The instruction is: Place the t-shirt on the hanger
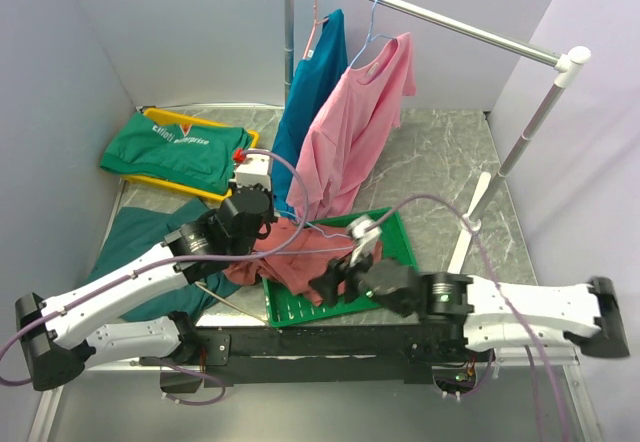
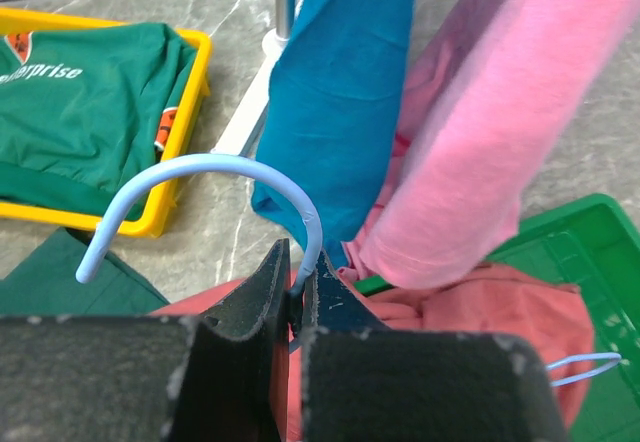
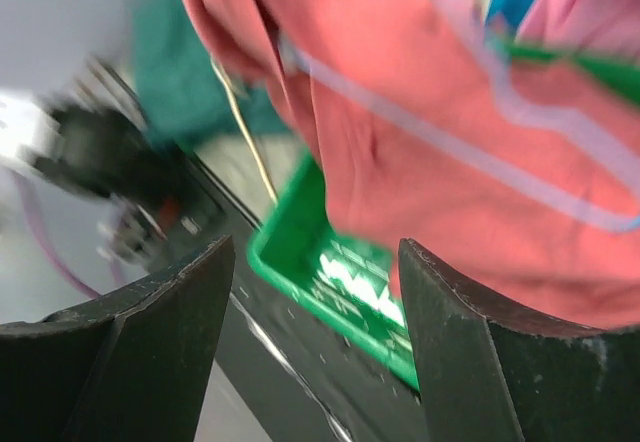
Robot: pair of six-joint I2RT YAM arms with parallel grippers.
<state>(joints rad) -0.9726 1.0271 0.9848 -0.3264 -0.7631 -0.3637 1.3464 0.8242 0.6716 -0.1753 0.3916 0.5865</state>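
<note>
One hanger arm is outside the t-shirt's collar, so my right gripper will next go to the left in the top view and down onto the collar near the hanger's neck.
The salmon-red t-shirt (image 1: 295, 255) lies bunched over the left edge of a green tray (image 1: 400, 247). The light blue hanger (image 2: 200, 168) pokes its curled hook up from my left gripper. My left gripper (image 2: 300, 264) is shut on the hanger's neck just below the hook, at the shirt's left end (image 1: 262, 224). One hanger arm shows at the shirt's right (image 2: 590, 367), and its wire crosses the t-shirt (image 3: 450, 142) in the blurred right wrist view. My right gripper (image 3: 315, 262) stands open over the tray, with nothing between its fingers.
A rack bar (image 1: 440, 22) at the back carries a teal t-shirt (image 1: 315, 82) and a pink t-shirt (image 1: 355, 122) that hang down to the tray. A yellow tray (image 1: 215, 194) with a folded green shirt (image 1: 170, 147) sits at the back left. A dark green garment (image 1: 135, 237) lies under my left arm.
</note>
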